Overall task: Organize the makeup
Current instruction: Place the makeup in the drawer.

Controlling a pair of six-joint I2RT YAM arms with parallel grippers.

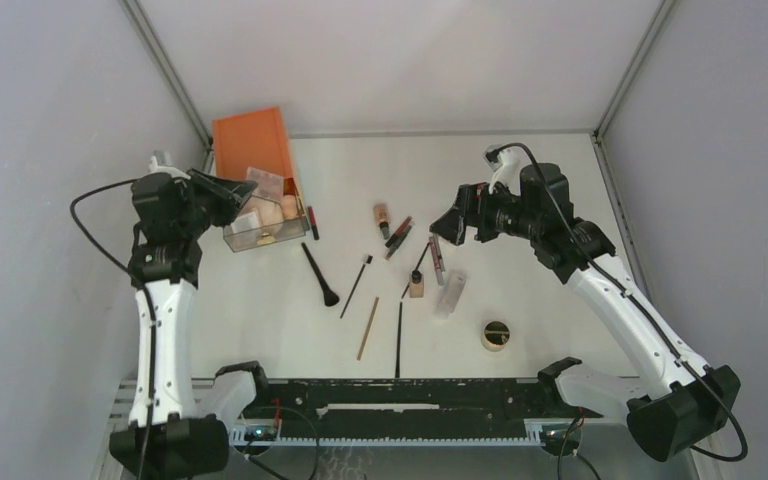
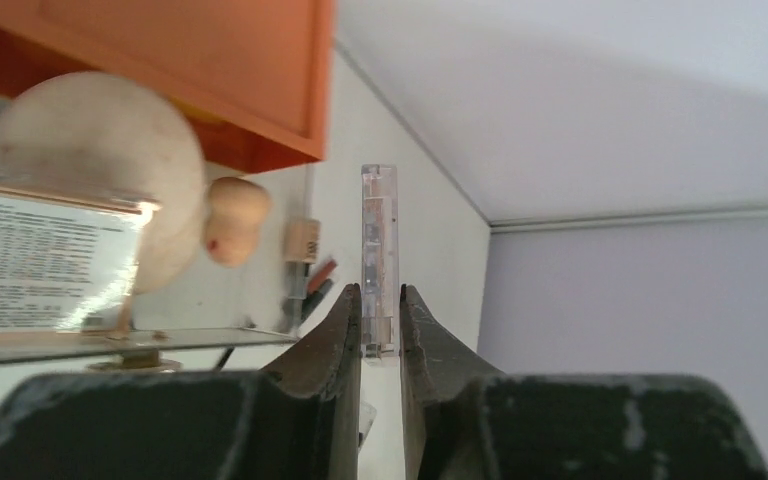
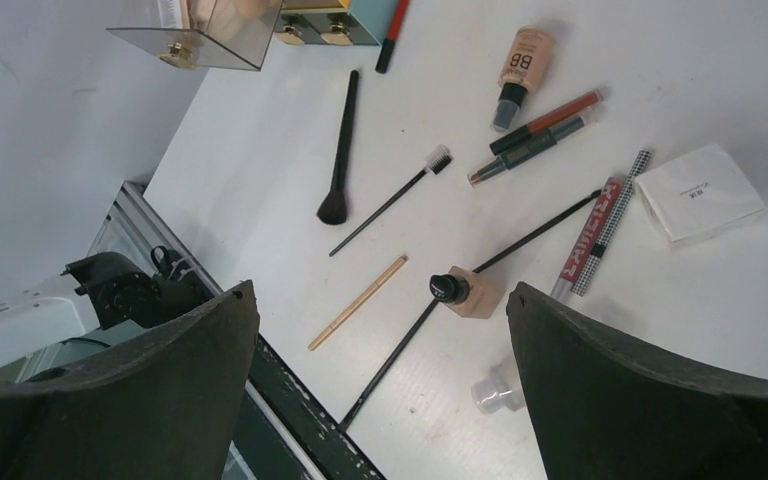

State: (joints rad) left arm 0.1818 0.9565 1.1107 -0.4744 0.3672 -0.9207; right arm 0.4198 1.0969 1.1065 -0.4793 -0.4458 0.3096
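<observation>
I will next lower my left gripper and let go of the clear-cased palette over the tan puffs by the orange box [image 2: 110,140], which are below my gripper in the open drawer.
My left gripper [image 1: 235,190] is shut on a clear plastic case, held above the open clear drawer [image 1: 265,232]. In the left wrist view the clear plastic case [image 2: 379,250] shows edge-on, pinched at its lower end by my left gripper [image 2: 380,292]. My right gripper [image 1: 448,225] hangs open and empty over the loose makeup. Beneath it [image 3: 380,290] lie a black brush [image 3: 338,150], a spoolie [image 3: 390,200], a wooden pencil [image 3: 358,302], a small foundation bottle [image 3: 465,292], a BB tube [image 3: 518,65] and a clear tube [image 1: 450,295].
The orange box [image 1: 252,140] stands at the back left behind the drawer, which holds round tan puffs [image 2: 100,150]. A round compact [image 1: 496,335] lies at the front right. A white box [image 3: 700,190] sits beside a red patterned tube [image 3: 585,240]. A long black pencil [image 1: 399,340] points at the front rail.
</observation>
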